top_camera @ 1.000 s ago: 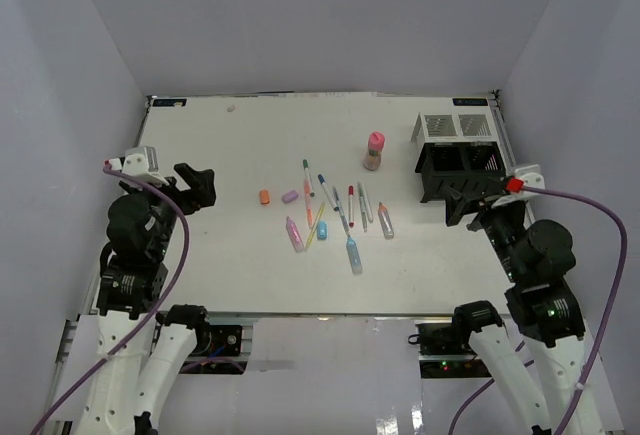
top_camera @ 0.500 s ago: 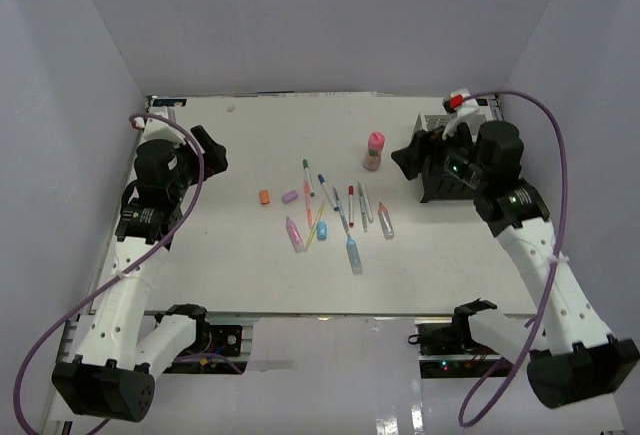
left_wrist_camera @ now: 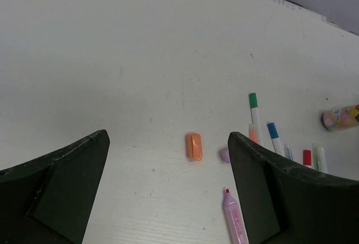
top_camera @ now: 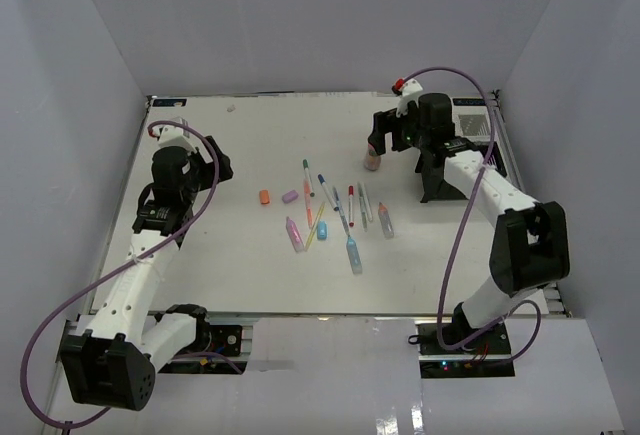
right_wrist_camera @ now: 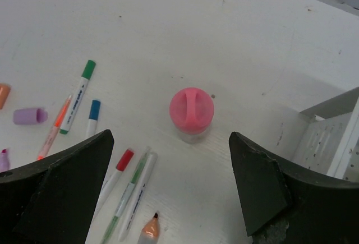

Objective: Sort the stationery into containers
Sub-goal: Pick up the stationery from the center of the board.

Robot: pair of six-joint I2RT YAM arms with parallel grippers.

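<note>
I will next lower my right gripper and move it to the left in the top view, onto the bottle's pink cap (top_camera: 373,150) (right_wrist_camera: 192,109), because the bottle is standing upright below.
The stationery lies mid-table: an orange eraser (top_camera: 264,197), a purple eraser (top_camera: 290,196), a pink marker (top_camera: 294,233), a blue marker (top_camera: 353,253) and several thin pens (top_camera: 330,203). A pink-capped bottle (top_camera: 373,163) stands upright behind them. The black organizer (top_camera: 455,177) with white mesh compartments (top_camera: 462,125) sits far right. My right gripper (top_camera: 388,143) is open and empty above the bottle (right_wrist_camera: 192,111). My left gripper (top_camera: 222,163) is open and empty, left of the orange eraser (left_wrist_camera: 193,146), with the pink marker (left_wrist_camera: 235,219) near its right finger.
The white mesh wall (right_wrist_camera: 336,143) shows right of the bottle in the right wrist view. Pens with a green cap (right_wrist_camera: 78,95), a blue cap (right_wrist_camera: 92,118) and a red cap (right_wrist_camera: 115,174) lie left of and below the bottle. White walls close in the table.
Both arms have unfolded from the near edge and reached out over the table. The right gripper swung left to above the bottle. The left gripper moved slightly inward and down. No stationery moved.
</note>
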